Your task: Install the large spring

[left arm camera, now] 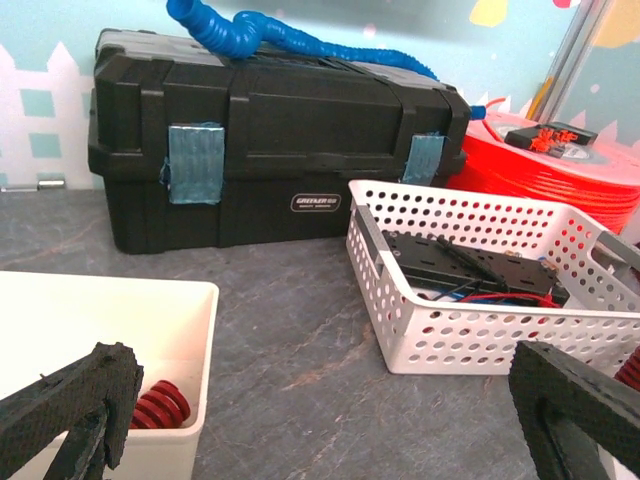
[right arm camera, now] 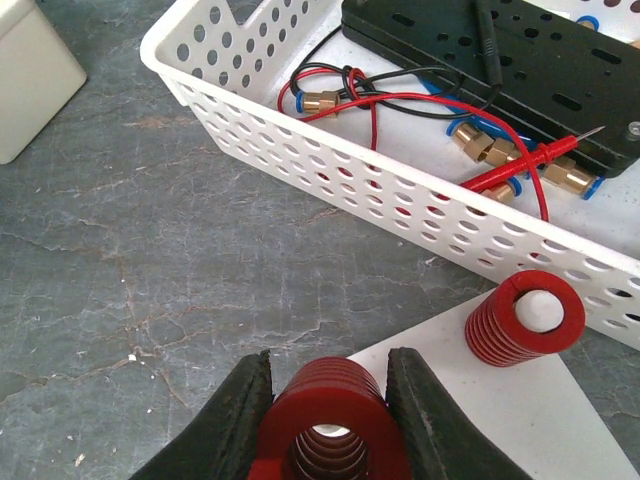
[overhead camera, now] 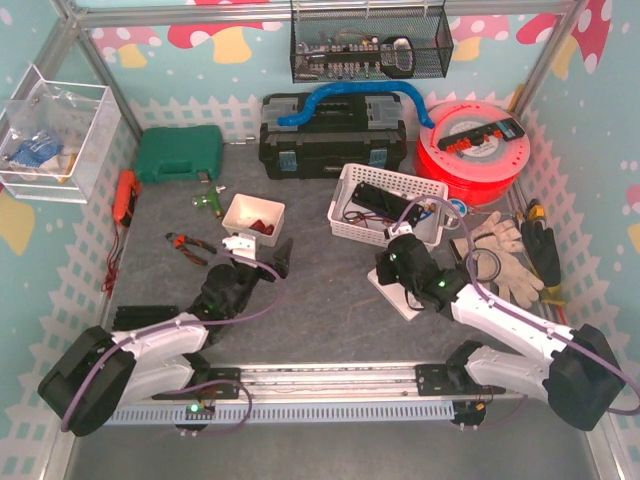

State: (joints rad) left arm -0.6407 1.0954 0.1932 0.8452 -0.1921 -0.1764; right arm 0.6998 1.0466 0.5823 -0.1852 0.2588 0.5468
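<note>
My right gripper comes down onto the white peg at the plate's corner [right arm camera: 331,431] next and releases the large red spring there, since the peg shows through its coils.
My right gripper [right arm camera: 328,400] is shut on a large red spring [right arm camera: 330,425], one finger on each side, over the far left corner of a white plate [right arm camera: 540,420]. A second red spring [right arm camera: 525,320] stands upright on that plate, farther right. In the top view the right gripper [overhead camera: 392,268] sits over the plate [overhead camera: 398,300]. My left gripper [left arm camera: 320,420] is wide open and empty, well above the table beside a white bin [left arm camera: 110,310] holding red springs [left arm camera: 160,405]. In the top view the left gripper [overhead camera: 258,262] is just in front of the bin [overhead camera: 253,218].
A white perforated basket [overhead camera: 385,205] with a black board and wires stands just behind the plate. A black toolbox [overhead camera: 330,140], a red spool [overhead camera: 475,150] and a green case [overhead camera: 178,152] line the back. Gloves [overhead camera: 505,255] lie at the right, pliers [overhead camera: 190,245] at the left.
</note>
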